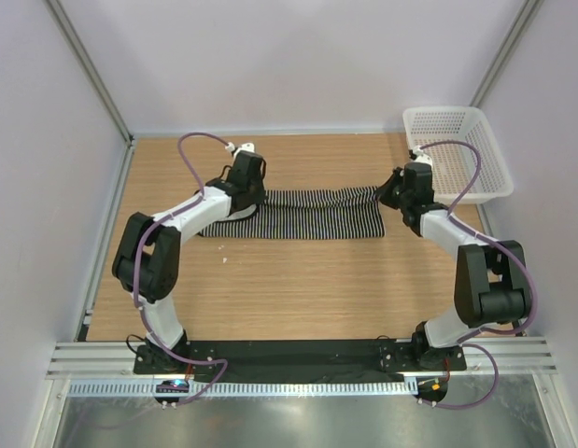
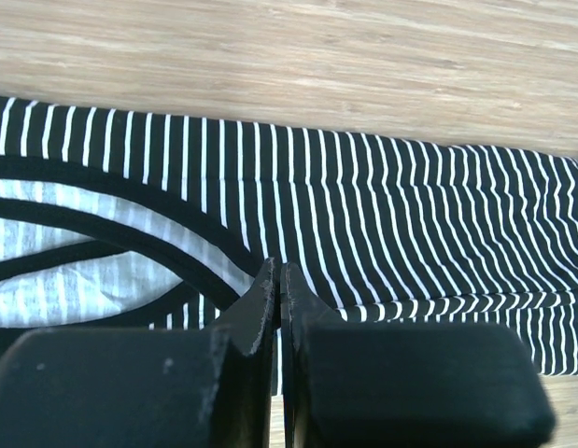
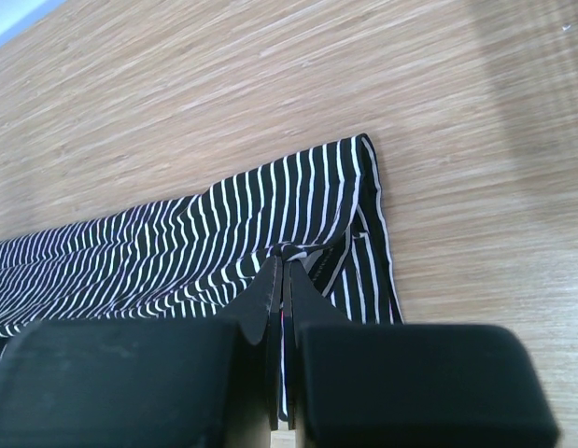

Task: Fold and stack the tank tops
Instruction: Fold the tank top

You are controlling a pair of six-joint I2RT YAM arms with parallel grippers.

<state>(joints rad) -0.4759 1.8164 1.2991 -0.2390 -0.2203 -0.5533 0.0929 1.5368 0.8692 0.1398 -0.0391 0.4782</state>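
My right gripper draws back and down toward the table's near edge next, since the pinched fold covers only the far part of the striped layer beneath.
One striped tank top (image 1: 307,215) lies as a long flat band across the middle of the wooden table. My left gripper (image 1: 240,198) is at its left end, jaws shut (image 2: 277,273) on the fabric next to the black-trimmed armholes (image 2: 130,224). My right gripper (image 1: 387,198) is at its right end, jaws shut (image 3: 287,254) on a pinched fold of the striped cloth (image 3: 176,252) near the hem corner (image 3: 368,159). The top rests on the table between the two grippers.
A white plastic mesh basket (image 1: 445,110) stands at the back right corner, just behind the right arm. Bare wooden table (image 1: 298,289) lies in front of the top. Walls and metal posts close in the left, right and back sides.
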